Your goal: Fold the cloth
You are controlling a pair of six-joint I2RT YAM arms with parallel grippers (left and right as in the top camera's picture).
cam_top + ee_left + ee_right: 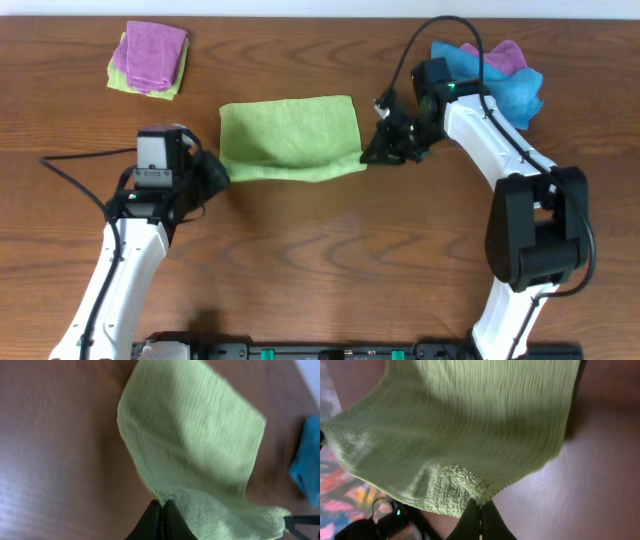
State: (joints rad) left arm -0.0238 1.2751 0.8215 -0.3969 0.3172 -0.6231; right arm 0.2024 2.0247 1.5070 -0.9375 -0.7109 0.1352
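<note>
The left gripper moves outward and down at the green cloth's left side next and releases, as the cloth's far half still lies flat and uncovered.
A light green cloth (290, 138) lies spread across the middle of the wooden table, its near edge lifted. My left gripper (218, 172) is shut on the cloth's near left corner; the left wrist view shows the cloth (195, 445) pinched between the black fingertips (163, 506). My right gripper (372, 152) is shut on the near right corner; in the right wrist view the cloth (455, 425) hangs from the closed fingertips (480, 505).
A folded purple cloth on a green one (148, 58) sits at the far left. A pile of blue and pink cloths (495, 75) sits at the far right, behind my right arm; its blue edge shows in the left wrist view (307, 460).
</note>
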